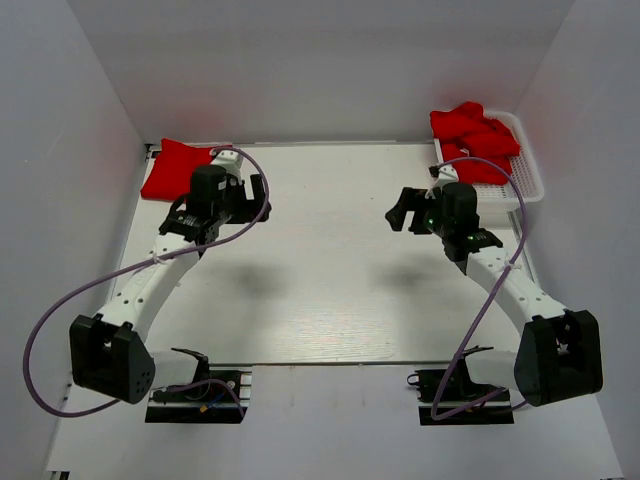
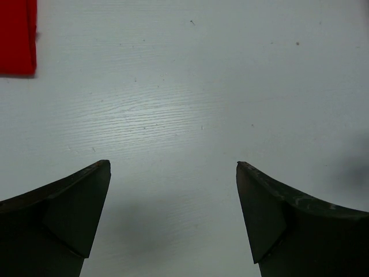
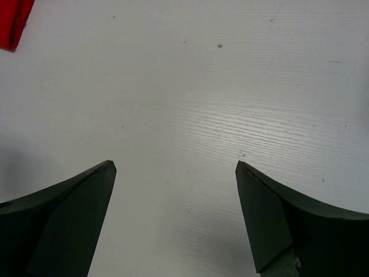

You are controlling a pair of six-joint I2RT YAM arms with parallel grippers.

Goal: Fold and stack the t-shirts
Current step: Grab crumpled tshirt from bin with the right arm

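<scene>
I will swing my right gripper outward over the white mesh basket next, then lower it to the crumpled red t-shirt heap (image 1: 474, 140), since only table is beneath my right gripper.
A folded red t-shirt (image 1: 175, 168) lies flat at the table's far left corner; its edge shows at the top left of the left wrist view (image 2: 17, 34). Several crumpled red t-shirts (image 1: 474, 140) are heaped in the white mesh basket (image 1: 530, 160) at the far right. My left gripper (image 1: 258, 195) hovers just right of the folded shirt, open and empty (image 2: 173, 167). My right gripper (image 1: 400, 212) hangs left of the basket, also open, with only bare table between its fingers (image 3: 176, 166). A sliver of red cloth (image 3: 14, 20) sits at that view's top left corner.
The white wood-grain table (image 1: 330, 270) stretches between the two arms. White walls close in the left, right and far sides. A purple cable (image 1: 60, 310) loops out from the left arm, another (image 1: 490, 300) along the right arm.
</scene>
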